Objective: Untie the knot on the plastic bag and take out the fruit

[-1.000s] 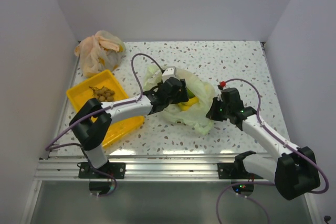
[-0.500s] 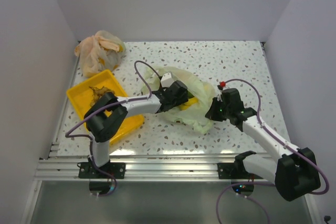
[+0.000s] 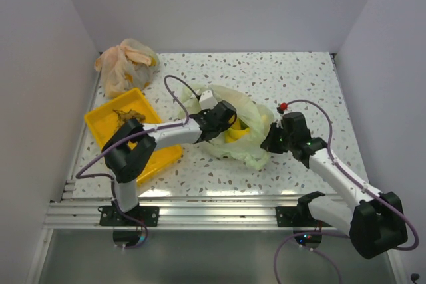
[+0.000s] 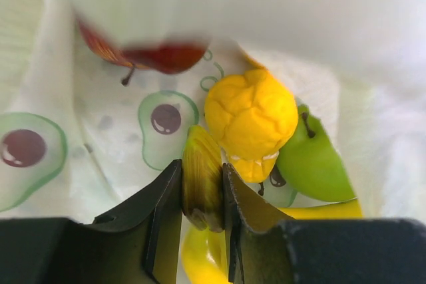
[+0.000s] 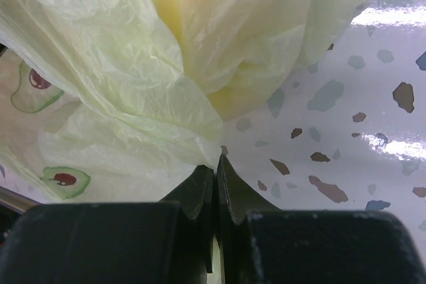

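Note:
My left gripper rises next, carries the banana across and releases it low in the yellow tray, which lies to the gripper's left in the top view.
The pale green plastic bag [image 3: 249,139] lies open mid-table. My left gripper [image 3: 229,119] reaches inside it. In the left wrist view this gripper [image 4: 203,197] is shut on the brownish end of the yellow banana [image 4: 202,177]. Just beyond lie an orange-yellow fruit [image 4: 251,118], a green fruit [image 4: 313,161] and a dark red apple [image 4: 166,56], blurred. My right gripper [image 3: 269,143] pinches the bag's right edge; in the right wrist view it [image 5: 215,164] is shut on a fold of the plastic bag [image 5: 133,98].
A yellow tray [image 3: 103,131] at the left holds a cluster of small brown fruits [image 3: 126,116]. An orange-beige bag [image 3: 123,64] lies at the back left. White walls close in three sides. The speckled table [image 5: 346,131] shows to the right of the bag.
My left gripper has pushed deeper into the bag and closed its jaws on the banana's end. The right gripper has kept its hold on the bag.

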Controlling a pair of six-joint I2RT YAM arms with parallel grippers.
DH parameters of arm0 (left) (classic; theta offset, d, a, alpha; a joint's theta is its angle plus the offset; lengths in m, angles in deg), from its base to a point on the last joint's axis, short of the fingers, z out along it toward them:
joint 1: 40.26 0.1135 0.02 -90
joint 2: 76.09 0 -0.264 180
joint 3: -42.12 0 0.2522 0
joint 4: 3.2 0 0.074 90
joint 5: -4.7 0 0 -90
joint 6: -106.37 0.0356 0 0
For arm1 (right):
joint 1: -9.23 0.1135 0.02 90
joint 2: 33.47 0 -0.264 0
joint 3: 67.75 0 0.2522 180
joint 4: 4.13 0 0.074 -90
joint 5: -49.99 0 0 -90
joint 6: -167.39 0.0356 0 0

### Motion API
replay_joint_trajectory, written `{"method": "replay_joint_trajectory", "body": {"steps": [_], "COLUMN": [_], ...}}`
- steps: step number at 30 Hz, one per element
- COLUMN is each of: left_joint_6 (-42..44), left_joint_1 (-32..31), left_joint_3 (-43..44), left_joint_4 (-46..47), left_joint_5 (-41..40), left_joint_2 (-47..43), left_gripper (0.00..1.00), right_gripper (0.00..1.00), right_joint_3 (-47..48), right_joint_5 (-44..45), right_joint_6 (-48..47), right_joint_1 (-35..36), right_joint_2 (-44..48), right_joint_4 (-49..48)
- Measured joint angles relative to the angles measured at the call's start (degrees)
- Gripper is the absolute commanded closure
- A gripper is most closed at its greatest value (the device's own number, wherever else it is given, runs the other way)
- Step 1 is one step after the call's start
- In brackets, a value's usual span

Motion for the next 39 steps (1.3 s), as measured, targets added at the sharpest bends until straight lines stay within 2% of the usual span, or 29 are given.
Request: {"method": "replay_joint_trajectory", "body": {"steps": [10, 17, 22, 30, 39], "left_joint_6": [4.9, 15.0, 22.5, 30.3, 33.7], "left_joint_1": [-0.1, -0.7, -1.5, -1.6, -1.6], "left_joint_3": [0.0, 2.4, 3.0, 3.0, 3.4], "left_joint_4": [-3.6, -6.3, -8.7, -11.0, -9.3], "left_joint_5": [-9.2, -16.8, -20.5, -23.1, -21.9], "left_joint_2": [-7.4, -8.9, -9.4, -12.6, -21.1], "left_gripper": [1.0, 1.0, 1.0, 1.0, 1.0], "right_gripper": [1.0, 1.0, 1.0, 1.0, 1.0], "right_joint_3": [0.0, 1.0, 5.1, 9.1, 4.8], "right_joint_5": [1.2, 3.3, 4.7, 6.7, 6.2], "right_joint_6": [0.5, 1.4, 1.6, 1.6, 1.6], "right_joint_1": [0.0, 0.0, 0.0, 0.0, 0.0], "right_joint_2": [3.2, 3.7, 3.1, 0.7, -0.8], "right_joint_4": [0.0, 0.3, 1.4, 2.1, 1.8]}}
